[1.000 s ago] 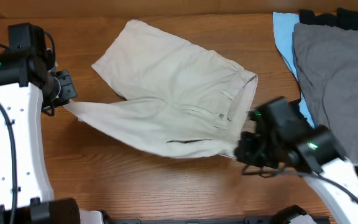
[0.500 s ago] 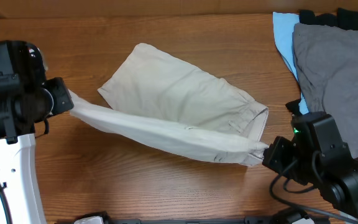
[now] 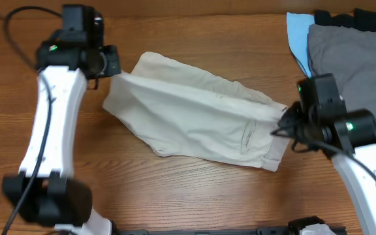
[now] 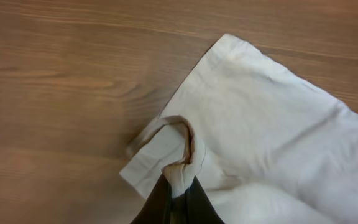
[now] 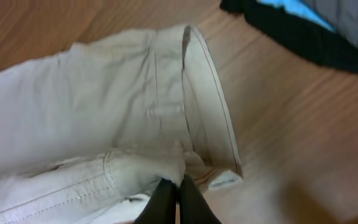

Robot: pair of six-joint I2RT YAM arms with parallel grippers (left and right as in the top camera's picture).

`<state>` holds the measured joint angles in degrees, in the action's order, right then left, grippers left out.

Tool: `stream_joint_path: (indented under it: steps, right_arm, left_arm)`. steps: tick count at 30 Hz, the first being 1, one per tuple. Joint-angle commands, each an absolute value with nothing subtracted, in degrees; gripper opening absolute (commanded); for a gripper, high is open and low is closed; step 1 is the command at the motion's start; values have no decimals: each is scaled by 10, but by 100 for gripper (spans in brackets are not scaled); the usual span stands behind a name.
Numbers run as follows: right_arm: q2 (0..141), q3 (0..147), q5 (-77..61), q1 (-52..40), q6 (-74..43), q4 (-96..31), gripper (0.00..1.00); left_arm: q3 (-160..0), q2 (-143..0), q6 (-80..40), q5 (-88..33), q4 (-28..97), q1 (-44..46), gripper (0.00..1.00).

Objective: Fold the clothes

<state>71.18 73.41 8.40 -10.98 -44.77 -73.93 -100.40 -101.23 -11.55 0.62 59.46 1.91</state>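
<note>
The lower layer still lies bare beyond the pinched waistband, so my right gripper should move outward and down onto the far waistband corner (image 3: 282, 106) (image 5: 188, 32) and let go of the waistband.
The cream shorts (image 3: 194, 117) lie folded in half lengthwise across the middle of the table. My left gripper (image 3: 113, 73) is shut on a leg hem corner at the shorts' left end; the left wrist view shows the pinched hem (image 4: 178, 171) between the fingers (image 4: 179, 190). My right gripper (image 3: 284, 123) is shut on the waistband at the right end; the right wrist view shows the fingers (image 5: 178, 186) pinching the waistband fabric (image 5: 148, 171).
Grey shorts (image 3: 351, 72) lie at the back right on top of a light blue garment (image 3: 297, 39) and a black one (image 3: 348, 19). The black and blue garments also show at the top right of the right wrist view (image 5: 291, 37).
Both grippers carried the near edge of the shorts up and toward the far side, laying the near half over the far half. The left arm swung to the back right, the right moved back.
</note>
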Motion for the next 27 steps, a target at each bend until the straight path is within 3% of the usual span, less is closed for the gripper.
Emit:
stream_joint_path:
  steps: [1,16,19,20,22,23,25,27]
  right_arm:
    - [751,742,135,-83,-412,-712,4]
    - [1006,742,130,-28,-376,-549,4]
    - [1034,742,127,-20,-357,-501,9]
    - [1037,742,122,-19,-342,-485,20]
    - [1037,743,111,-18,-310,-462,57]
    - [1035,746,110,-18,-304,-462,70]
    - [1032,758,105,-18,-300,-479,81]
    - [1025,770,99,-18,-299,-505,84]
  left_arm:
    - [-999,-1058,-103,31,558,16,4]
    - [-999,-1209,-97,2,386,69,6]
    - [-999,-1221,-86,7,353,83,29]
    - [-999,-1221,-79,6,345,87,44]
    - [-999,-1221,-67,6,335,90,85]
    - [-1000,-1221,-62,6,331,90,100]
    - [-1005,-1221,-46,6,334,88,100]
    - [-1018,-1220,-33,6,359,83,100]
